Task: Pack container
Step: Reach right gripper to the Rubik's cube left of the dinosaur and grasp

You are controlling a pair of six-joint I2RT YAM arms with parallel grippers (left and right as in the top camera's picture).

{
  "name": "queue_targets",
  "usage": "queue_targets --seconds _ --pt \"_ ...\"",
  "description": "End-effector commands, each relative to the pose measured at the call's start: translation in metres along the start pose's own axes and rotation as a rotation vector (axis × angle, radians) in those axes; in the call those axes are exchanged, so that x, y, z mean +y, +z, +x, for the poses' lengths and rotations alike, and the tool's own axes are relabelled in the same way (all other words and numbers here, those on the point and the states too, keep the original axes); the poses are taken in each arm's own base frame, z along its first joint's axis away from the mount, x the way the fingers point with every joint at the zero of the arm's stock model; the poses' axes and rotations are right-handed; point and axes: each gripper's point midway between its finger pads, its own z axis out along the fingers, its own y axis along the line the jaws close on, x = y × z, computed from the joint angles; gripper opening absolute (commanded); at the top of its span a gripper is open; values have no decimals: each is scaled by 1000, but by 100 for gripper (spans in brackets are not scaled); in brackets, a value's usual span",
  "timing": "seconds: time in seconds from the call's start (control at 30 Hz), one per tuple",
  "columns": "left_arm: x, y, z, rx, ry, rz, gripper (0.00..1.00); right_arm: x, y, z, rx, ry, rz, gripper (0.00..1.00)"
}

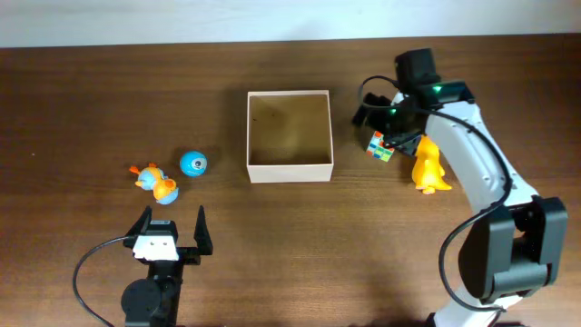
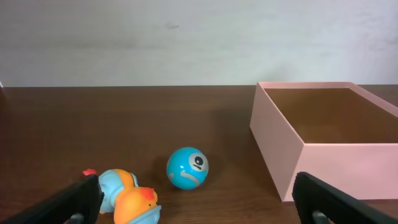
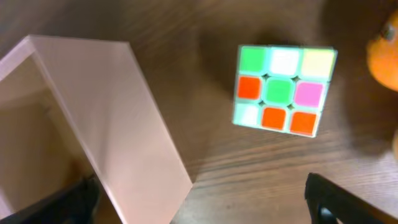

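I will next move my right gripper down and to the right in the wrist view, over the colour cube (image 1: 379, 146) (image 3: 283, 99), because it is off-centre between my open fingers.
The container (image 1: 290, 170) is a square box with cream walls and a tan floor, mid-table, with nothing in it. A blue ball (image 1: 192, 163) and an orange-and-blue duck toy (image 1: 156, 183) lie to its left. A colour cube (image 1: 379, 146) and an orange toy (image 1: 429, 169) lie to its right. My left gripper (image 1: 170, 227) is open and empty, near the front of the table, in front of the duck (image 2: 127, 196) and ball (image 2: 187, 167). My right gripper (image 1: 388, 130) is open and empty, just above the cube (image 3: 283, 99), between it and the container's wall (image 3: 124, 124).
The container (image 2: 336, 168) stands to the right in the left wrist view. The orange toy (image 3: 385, 50) shows at the right edge of the right wrist view, close to the cube. The rest is brown wooden tabletop with a white wall at the back.
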Motion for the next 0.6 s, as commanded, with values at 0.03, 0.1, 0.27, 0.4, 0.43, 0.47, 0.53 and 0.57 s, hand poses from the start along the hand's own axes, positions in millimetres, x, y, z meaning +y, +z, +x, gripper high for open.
queue_targets --seconds 0.03,0.1,0.27,0.4,0.43,0.47,0.53,0.57 --pt "2 0 1 -2 15 -9 99 -14 -4 -10 -118 127 140 99" --pt "2 0 1 -2 15 -9 99 -17 -5 -11 -136 138 161 99" --pt "2 0 1 -2 15 -9 99 -22 1 -16 -154 138 189 99" --pt "2 0 1 -2 15 -9 99 -31 23 -16 -133 128 233 99" --pt "2 0 1 -2 15 -9 99 -31 26 -16 -129 127 237 99" --pt "2 0 1 -2 15 -9 99 -32 31 -15 -121 128 241 99" --pt "2 0 1 -2 15 -9 99 -33 38 -15 -112 111 242 99" --pt "2 0 1 -2 15 -9 99 -34 42 -16 -109 107 249 99"
